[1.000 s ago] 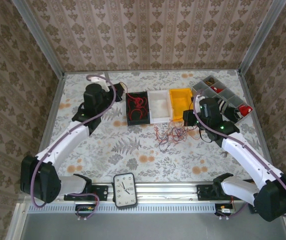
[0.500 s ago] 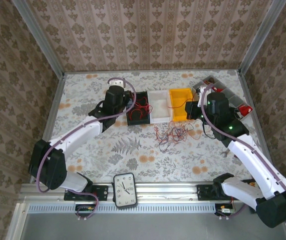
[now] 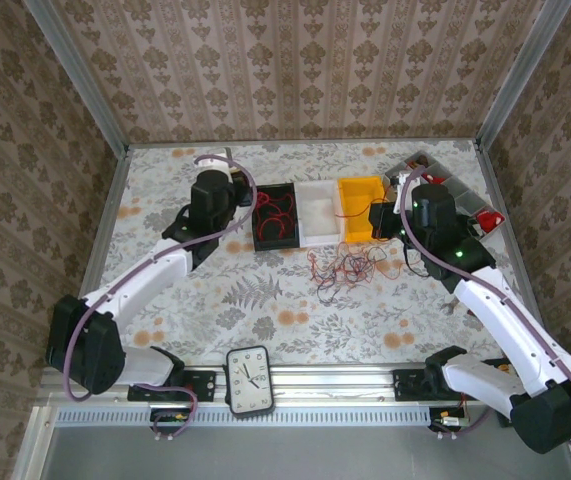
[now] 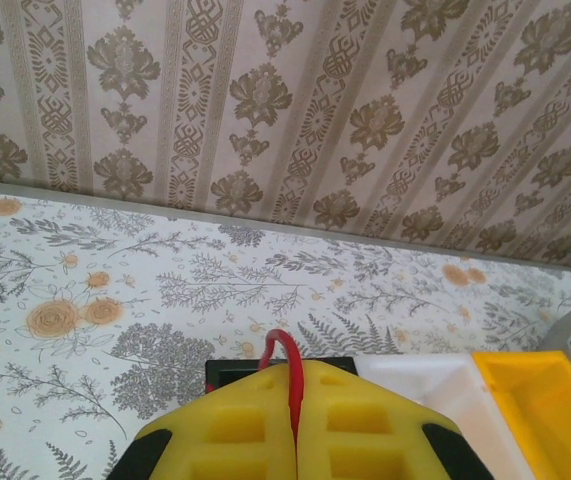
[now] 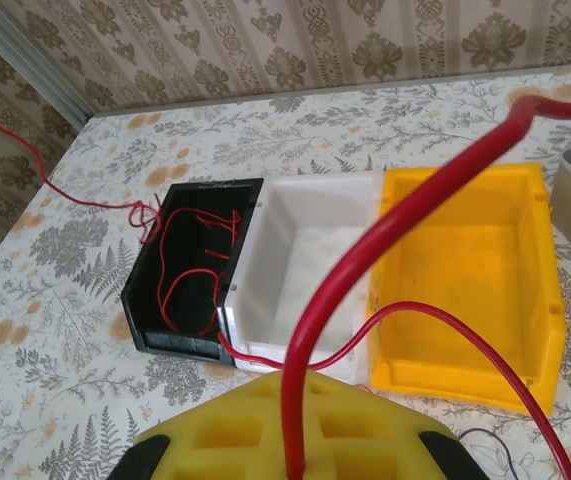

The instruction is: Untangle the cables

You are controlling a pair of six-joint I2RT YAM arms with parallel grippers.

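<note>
I will next move my left gripper down and over into the black bin (image 3: 262, 240) (image 4: 227, 372) to let go of the thin red cable, because more red cables already lie there.
A loose tangle of red, orange and purple cables (image 3: 343, 268) lies on the table in front of the bins. More red cables (image 3: 277, 213) lie inside the black bin (image 3: 262, 240). My left gripper (image 3: 235, 190) is just left of that bin, shut on a thin red cable (image 4: 290, 350) that arches out above its yellow fingertips (image 4: 240, 420). My right gripper (image 3: 380, 222) hovers by the yellow bin (image 3: 362, 190), shut on a thick-looking red cable (image 5: 405, 215) rising up and right. Another red strand (image 5: 65, 190) stretches from the black bin (image 5: 145, 300) off to the left.
A white bin (image 3: 320, 210) sits between the black and yellow ones. A grey divided organiser (image 3: 450, 190) with small parts stands at the back right. A clock (image 3: 249, 380) rests at the near edge. Patterned walls enclose the table on three sides.
The left arm swung right toward the black bin, then eased back left a little. The right arm drew back and up toward the yellow bin, then held still. Both grippers stayed shut.
</note>
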